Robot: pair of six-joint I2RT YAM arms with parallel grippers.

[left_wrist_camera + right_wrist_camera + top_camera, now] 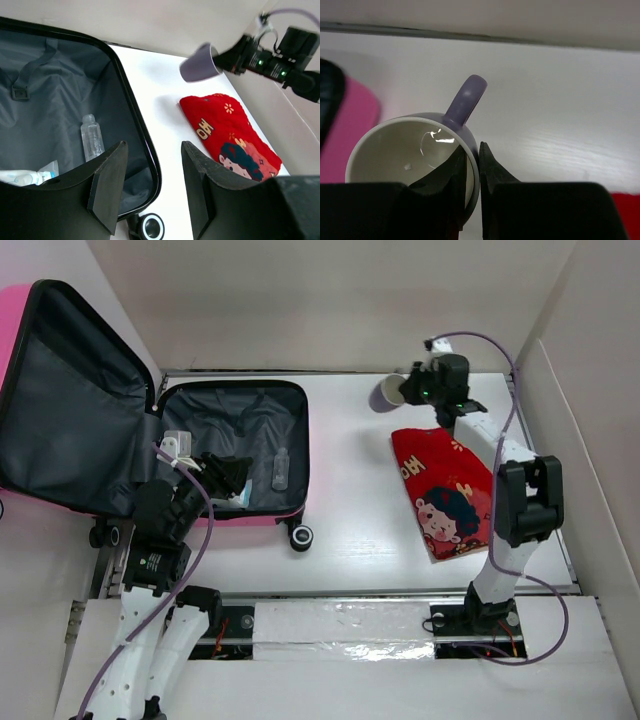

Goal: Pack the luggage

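My right gripper shifts left in the overhead view over the luggage next, then goes down where grey lining lies free between the bottle and tube.
The pink luggage [230, 425] lies open at the table's left, its lid [70, 410] propped back and the grey lining showing. A clear small bottle [281, 468] and a white tube [238, 498] lie inside. My left gripper [235, 472] is open and empty over the luggage's near right part; in its wrist view the fingers [107, 180] straddle the black rim [145, 150]. My right gripper [408, 390] is shut on the rim of a purple mug [388, 395] at the far edge, one finger inside it [447, 172]. The mug [200, 64] hangs tilted.
A red cartoon-print cloth [445, 490] lies flat on the table's right half, beside the right arm. The luggage's black wheel [300, 535] sticks out at its near right corner. White walls close in the table at the back and right.
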